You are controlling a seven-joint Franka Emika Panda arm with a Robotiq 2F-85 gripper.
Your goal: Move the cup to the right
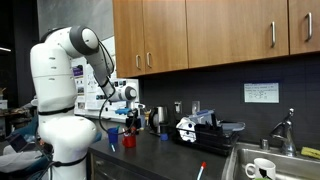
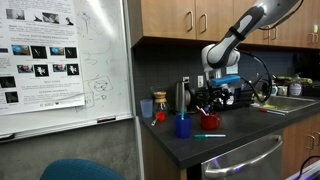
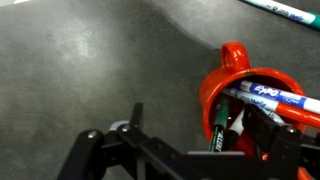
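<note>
My gripper should move down and close on the red cup's side (image 2: 208, 119) (image 3: 207, 108) below it, because its open fingers are already on either side of the cup's rim.
The red cup (image 3: 245, 85) sits on the dark counter and holds several markers, including a green one and a blue-labelled one. It also shows in both exterior views (image 1: 129, 141) (image 2: 210, 121). My gripper (image 3: 200, 128) is low over the cup's rim and open. One finger is outside the cup's wall, over bare counter. The other finger is over or inside the cup's mouth among the markers. The gripper also shows in both exterior views (image 1: 125, 116) (image 2: 216, 100), pointing down at the cup.
A small blue cup (image 2: 182, 126) stands next to the red cup. A green marker (image 2: 212, 136) lies on the counter in front. A black appliance (image 1: 196, 128) stands behind. A sink (image 1: 272, 165) holds a white mug (image 1: 262, 168). A whiteboard (image 2: 60, 60) stands at one end.
</note>
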